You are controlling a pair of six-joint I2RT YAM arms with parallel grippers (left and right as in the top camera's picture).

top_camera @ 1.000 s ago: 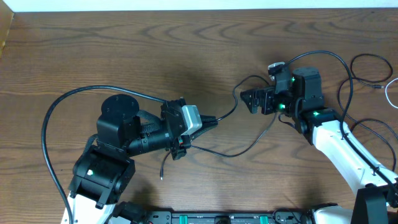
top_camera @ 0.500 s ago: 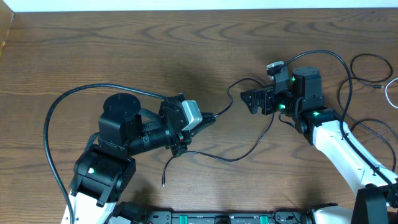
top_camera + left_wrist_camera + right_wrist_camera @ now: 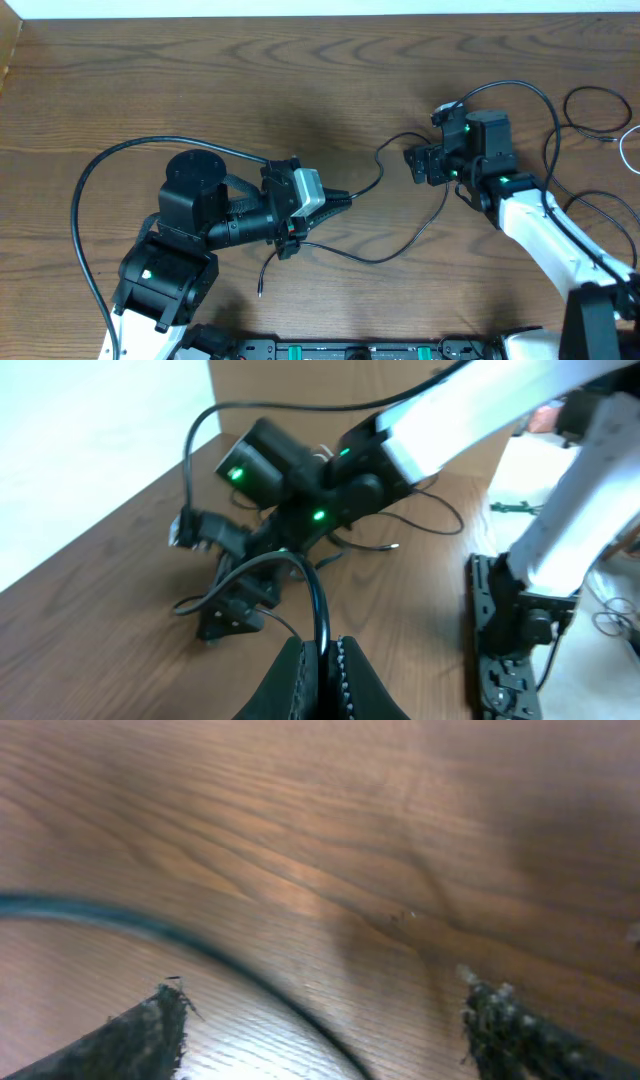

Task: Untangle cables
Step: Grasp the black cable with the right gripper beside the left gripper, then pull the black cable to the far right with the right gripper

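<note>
The held stretch [image 3: 353, 196] is between my fingers and curves toward my right gripper, so my left gripper will stay still next and open its fingers to let go of the thin black cable [image 3: 365, 260].
A thin black cable [image 3: 365, 260] lies slack across the middle of the table and runs between both arms. My left gripper [image 3: 345, 197] is shut on it; in the left wrist view the cable [image 3: 318, 600] rises from between the closed jaws [image 3: 322, 652] and arcs toward the right arm [image 3: 300, 470]. My right gripper [image 3: 412, 163] stands open just above the wood, with a blurred stretch of the black cable [image 3: 250, 982] passing between its fingers [image 3: 150, 1030], touching neither. Only a short curve of the white cable [image 3: 628, 145] shows at the far right edge.
A thin black loop [image 3: 595, 100] lies at the back right, near the white cord. Thick black robot cables [image 3: 540, 100] arc around the left arm base [image 3: 90, 190] and over the right arm. A black mounting rail [image 3: 360, 350] lines the front edge.
The right gripper has drawn back a little to the right and its jaws are still wide open. The left gripper moved only slightly, and the cable's loop shifted with it.
</note>
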